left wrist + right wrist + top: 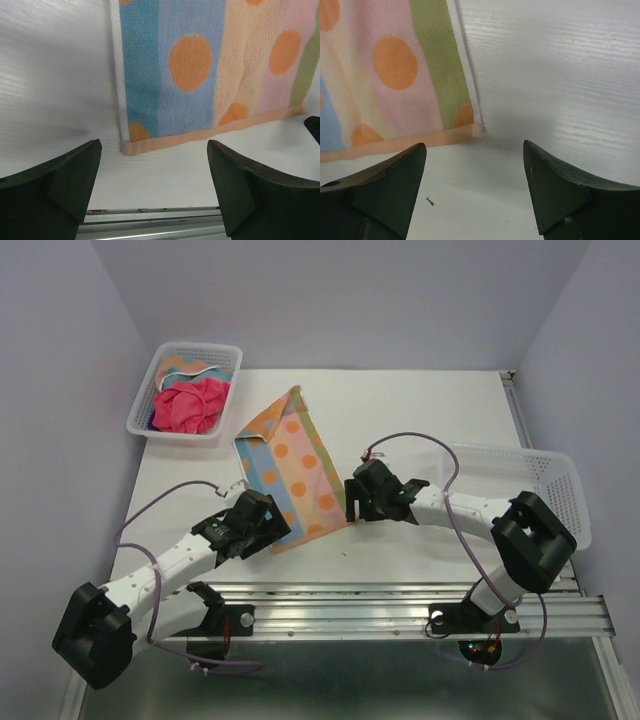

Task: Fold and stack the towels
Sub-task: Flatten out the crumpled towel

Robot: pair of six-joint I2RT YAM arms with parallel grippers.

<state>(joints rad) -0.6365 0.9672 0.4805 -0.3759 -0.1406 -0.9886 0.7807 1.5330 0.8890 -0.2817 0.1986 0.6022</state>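
Note:
Next, my left gripper lowers its open fingers around the towel's near blue-striped corner and closes, since that corner lies flat and uncovered below it.
A striped towel with orange dots lies flat in the middle of the table, its far end folded over. My left gripper is open just short of the towel's near left corner. My right gripper is open just short of the towel's near right corner. Neither gripper touches the cloth. A pink-red towel lies bunched in the basket at the far left, over a patterned cloth and a dark one.
A white mesh basket with towels stands at the far left corner. A second white mesh basket stands at the right, behind my right arm. A metal rail runs along the table's near edge.

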